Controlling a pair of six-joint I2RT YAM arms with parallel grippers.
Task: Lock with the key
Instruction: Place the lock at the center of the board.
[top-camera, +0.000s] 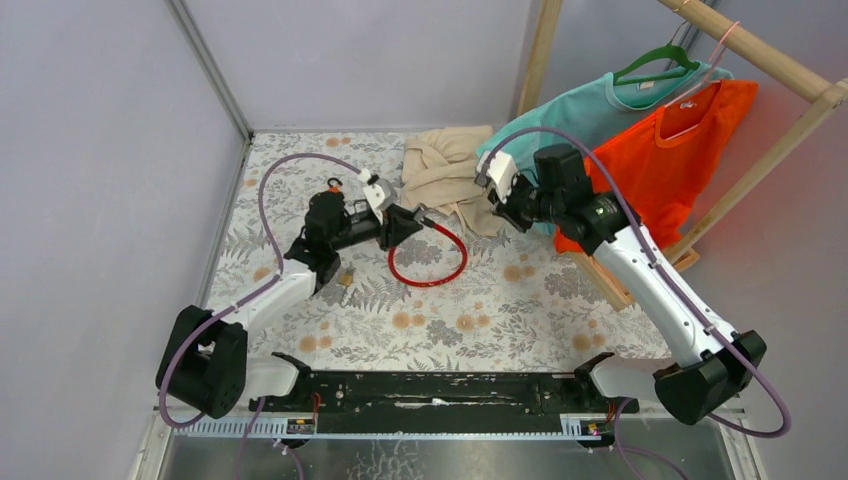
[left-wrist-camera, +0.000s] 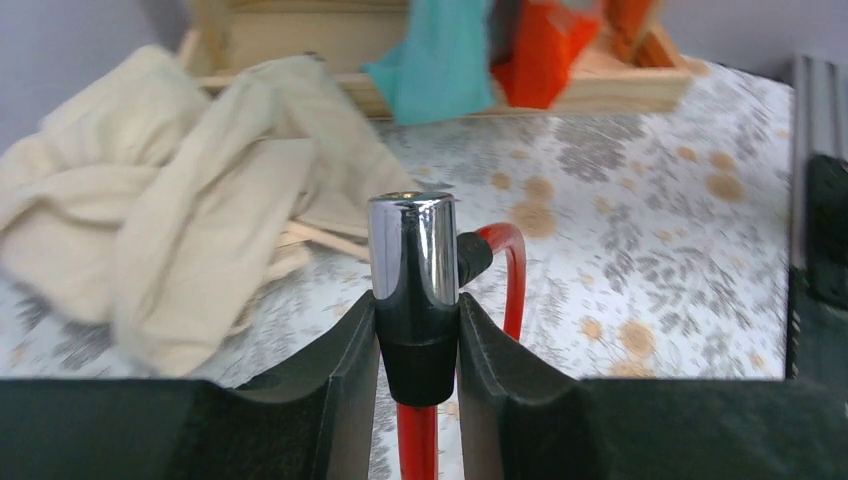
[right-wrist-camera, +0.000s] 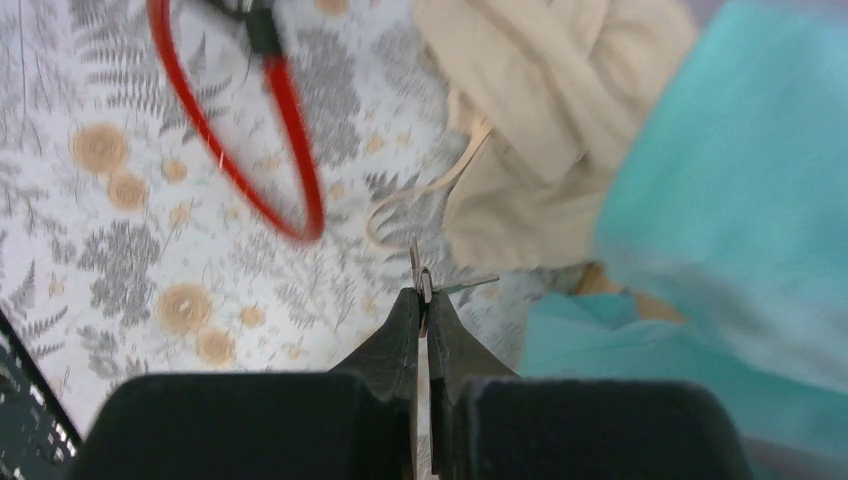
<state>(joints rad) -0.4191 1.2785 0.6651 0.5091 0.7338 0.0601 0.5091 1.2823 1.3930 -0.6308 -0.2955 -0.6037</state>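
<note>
Next, my left gripper moves down to the patterned tabletop (top-camera: 436, 216) (left-wrist-camera: 288, 312) beside the beige garment and releases the collar there, since the cylinder is still held above the table.
The lock (left-wrist-camera: 412, 250) is a chrome cylinder on a black collar, joined to a red cable (left-wrist-camera: 512, 268). My left gripper (left-wrist-camera: 418, 320) is shut on the collar and holds the cylinder upright. From above, the left gripper (top-camera: 402, 226) is at the table's middle, with the red cable (top-camera: 430, 270) looping on the cloth to its right. My right gripper (right-wrist-camera: 421, 300) is shut on the key (right-wrist-camera: 423, 282), a thin metal piece that sticks out past the fingertips. It hovers to the right of the lock, near the beige garment, apart from the cylinder. In the right wrist view the cable (right-wrist-camera: 290, 120) lies at upper left.
A crumpled beige garment (top-camera: 445, 168) lies behind the lock. A teal shirt (top-camera: 585, 105) and an orange shirt (top-camera: 690, 150) hang from a wooden rack (top-camera: 770, 60) at the right. A small brass object (top-camera: 345, 281) lies by the left arm. A wall bounds the left side.
</note>
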